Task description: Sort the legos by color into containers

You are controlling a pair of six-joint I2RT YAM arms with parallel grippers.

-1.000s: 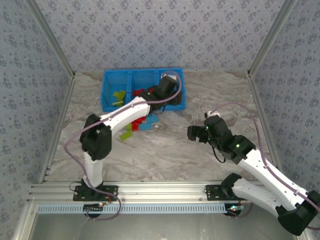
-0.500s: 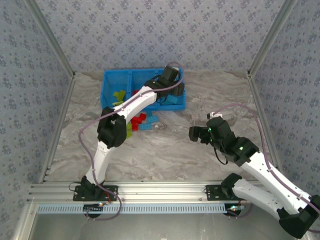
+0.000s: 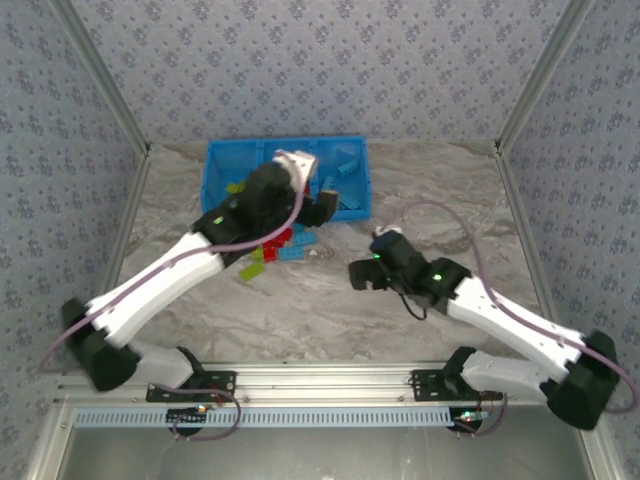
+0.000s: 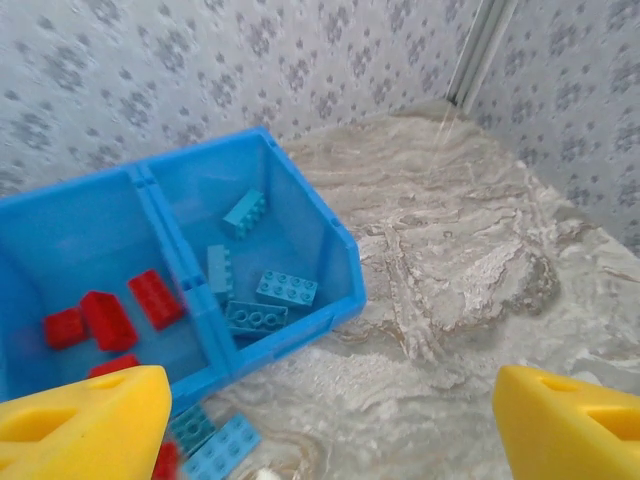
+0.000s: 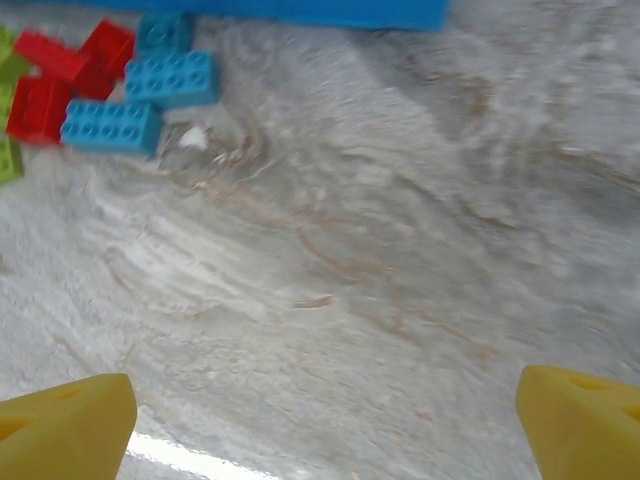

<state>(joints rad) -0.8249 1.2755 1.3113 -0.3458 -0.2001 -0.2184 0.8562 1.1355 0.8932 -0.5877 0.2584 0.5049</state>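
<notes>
I will next move my right gripper outward to the pile and down over the nearest light blue lego point(image 3: 291, 253) point(image 5: 110, 127), since it's outward of and below my open fingers.
The blue bin point(image 3: 214, 152) stands at the back of the table with its containers side by side. In the left wrist view its right compartment point(image 4: 335, 262) holds several light blue legos point(image 4: 286, 289) and the middle one holds red legos point(image 4: 109, 319). Loose legos point(image 3: 277, 247) in red, light blue and green lie just in front of the bin. My left gripper point(image 3: 325, 208) hangs open and empty over the bin's front right corner, yellow fingertips point(image 4: 85, 421) wide apart. My right gripper point(image 3: 358, 275) is open and empty over bare table, right of the pile point(image 5: 112, 125).
The marble-patterned table top point(image 3: 330, 310) stretches bare between the pile and the arm bases. Patterned walls and metal frame posts point(image 3: 110, 95) close in the back and sides. My left arm crosses over the bin's left and middle compartments, hiding most of their contents from above.
My left gripper has opened wider and drawn back from the bin's right compartment to its front corner. My right gripper has moved left towards the loose pile.
</notes>
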